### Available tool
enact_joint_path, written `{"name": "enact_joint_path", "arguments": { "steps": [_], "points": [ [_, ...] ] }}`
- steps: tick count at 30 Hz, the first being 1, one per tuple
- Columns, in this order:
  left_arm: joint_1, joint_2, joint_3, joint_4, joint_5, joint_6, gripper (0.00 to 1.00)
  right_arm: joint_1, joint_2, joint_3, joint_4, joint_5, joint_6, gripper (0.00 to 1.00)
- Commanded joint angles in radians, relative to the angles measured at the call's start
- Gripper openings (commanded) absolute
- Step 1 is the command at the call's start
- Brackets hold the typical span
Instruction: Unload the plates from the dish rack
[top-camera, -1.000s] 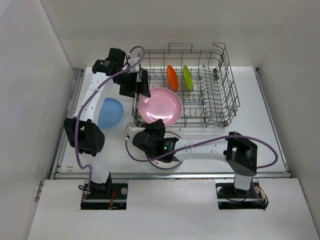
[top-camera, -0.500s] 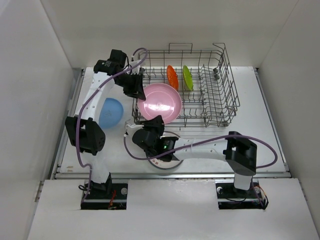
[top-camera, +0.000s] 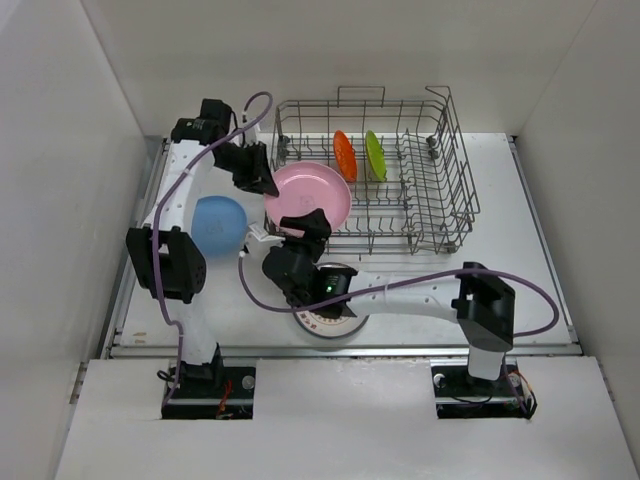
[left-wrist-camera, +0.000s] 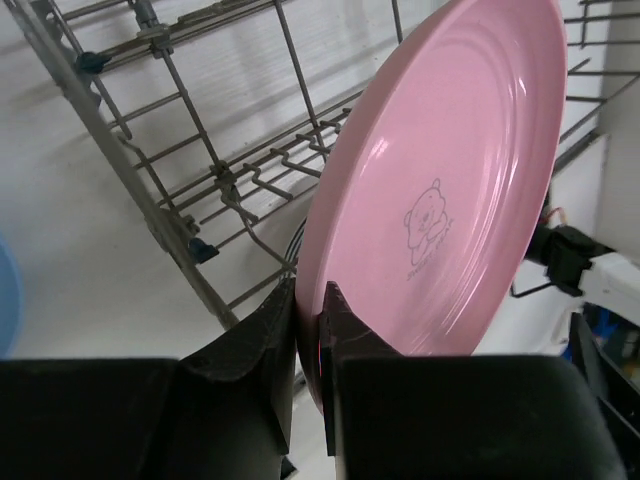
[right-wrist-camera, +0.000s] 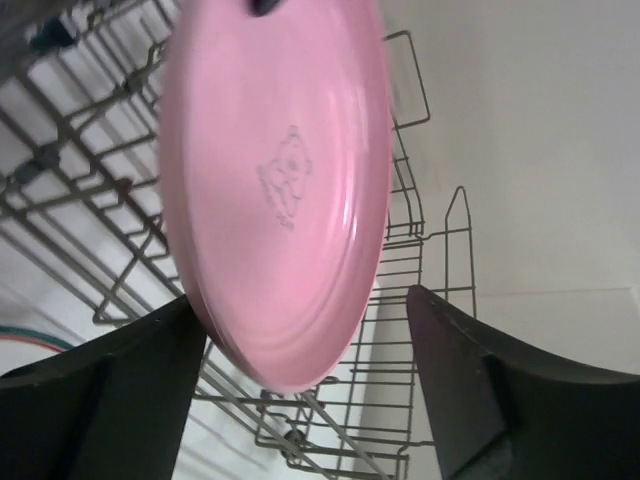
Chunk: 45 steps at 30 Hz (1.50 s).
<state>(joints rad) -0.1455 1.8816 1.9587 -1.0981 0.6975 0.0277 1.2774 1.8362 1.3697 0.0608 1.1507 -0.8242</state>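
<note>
I will next move my left gripper left in the top view and down, releasing the pink plate (top-camera: 308, 193) onto the flat, empty blue plate.
A pink plate (top-camera: 308, 193) with a small bear print hangs tilted over the left end of the grey wire dish rack (top-camera: 430, 200). My left gripper (top-camera: 265, 185) is shut on its left rim. The wrist view shows both fingers pinching the edge of the pink plate (left-wrist-camera: 450, 180) at the left gripper (left-wrist-camera: 310, 295). Just below, my right gripper (top-camera: 306, 226) stands open; the pink plate (right-wrist-camera: 280, 180) sits between the spread fingers of the right gripper (right-wrist-camera: 305, 300), touching neither. An orange plate (top-camera: 345, 155) and a green plate (top-camera: 375, 155) stand upright in the rack.
A blue plate (top-camera: 220, 225) lies on the table left of the rack, beside the left arm. A white plate with a dark rim (top-camera: 330, 308) lies under the right wrist. The rack's wire side (left-wrist-camera: 160, 200) runs close beside the left fingers. White walls enclose the table.
The left gripper closed on the pink plate's rim and carried it a little to the left. The right gripper, shut on the plate before, has opened.
</note>
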Motion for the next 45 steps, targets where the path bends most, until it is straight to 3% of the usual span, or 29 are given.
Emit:
{"name": "enact_joint_path", "arguments": {
  "steps": [1,6,9,10,14,20,24,27,32,37,41,43,45],
  "points": [
    [0.053,-0.001,0.049,-0.019,0.083,-0.015,0.0,0.0,-0.057,0.083,0.1,0.044,0.048,0.86],
    [0.185,-0.001,0.06,-0.005,0.181,-0.061,0.0,0.0,-0.15,0.129,0.1,0.008,0.17,0.97],
    [0.298,-0.001,0.087,0.018,0.243,-0.109,0.0,-0.01,-0.273,0.169,0.001,-0.141,0.348,0.99],
    [0.325,-0.001,0.097,0.027,0.252,-0.109,0.0,-0.033,-0.328,0.192,-0.068,-0.254,0.397,0.99],
    [0.447,-0.012,0.098,0.036,0.263,-0.121,0.0,-0.125,-0.376,0.235,-0.196,-0.435,0.586,0.99],
    [0.572,-0.041,-0.007,0.01,0.067,-0.055,0.0,-0.196,-0.385,0.238,-0.251,-0.43,0.649,0.99],
    [0.592,-0.073,-0.164,0.118,-0.084,-0.043,0.0,-0.262,-0.385,0.238,-0.283,-0.466,0.718,0.99],
    [0.592,-0.062,-0.198,0.155,-0.186,-0.022,0.0,-0.314,-0.385,0.264,-0.318,-0.529,0.792,0.99],
    [0.592,0.017,-0.207,0.155,-0.236,-0.012,0.0,-0.467,-0.281,0.393,-0.49,-0.721,0.908,0.99],
    [0.592,0.095,-0.225,0.178,-0.214,-0.022,0.0,-0.515,-0.243,0.393,-0.503,-0.786,0.941,0.99],
    [0.592,0.131,-0.238,0.168,-0.281,-0.003,0.0,-0.556,-0.224,0.382,-0.494,-0.796,0.979,0.99],
    [0.592,0.142,-0.259,0.168,-0.305,-0.003,0.08,-0.592,-0.203,0.408,-0.493,-0.831,0.99,0.99],
    [0.592,0.154,-0.259,0.159,-0.29,0.008,0.27,-0.621,-0.187,0.437,-0.484,-0.861,0.999,0.99]
  ]
}}
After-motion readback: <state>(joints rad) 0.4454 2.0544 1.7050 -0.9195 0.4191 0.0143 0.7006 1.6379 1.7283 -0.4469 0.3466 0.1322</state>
